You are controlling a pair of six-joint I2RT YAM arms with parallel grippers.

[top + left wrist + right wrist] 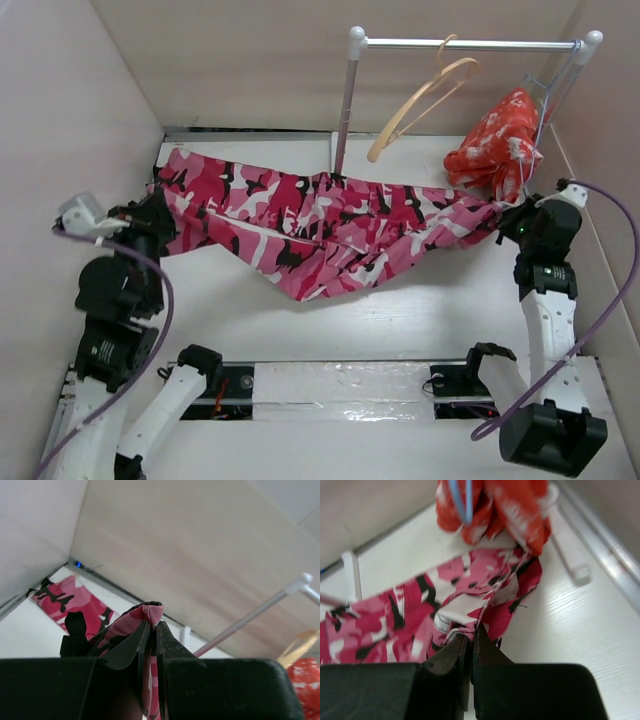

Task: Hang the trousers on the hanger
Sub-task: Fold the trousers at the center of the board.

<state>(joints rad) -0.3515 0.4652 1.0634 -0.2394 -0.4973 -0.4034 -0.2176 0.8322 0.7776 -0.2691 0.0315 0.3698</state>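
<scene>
My left gripper moves outward and down onto the flat trouser end on the tabletop next and releases its fold, because that held layer still hangs raised.
The camouflage trousers (320, 225) lie partly on the table, their near side lifted and stretched between my two grippers, sagging in the middle. My left gripper (158, 215) is shut on their left end; in the left wrist view its jaws (152, 625) pinch a fold of the trousers (145, 612). My right gripper (503, 218) is shut on their right end; in the right wrist view its jaws (472, 630) pinch the trousers (420, 615) at a hem. The tan wooden hanger (420, 100) hangs by its hook from the rail, behind and above the trousers.
A white clothes rail (470, 44) on posts stands at the back. A red-orange garment with white blotches (497, 140) hangs on a thin wire hanger (460, 500) at the rail's right end, close to my right gripper. Walls enclose the left, back and right.
</scene>
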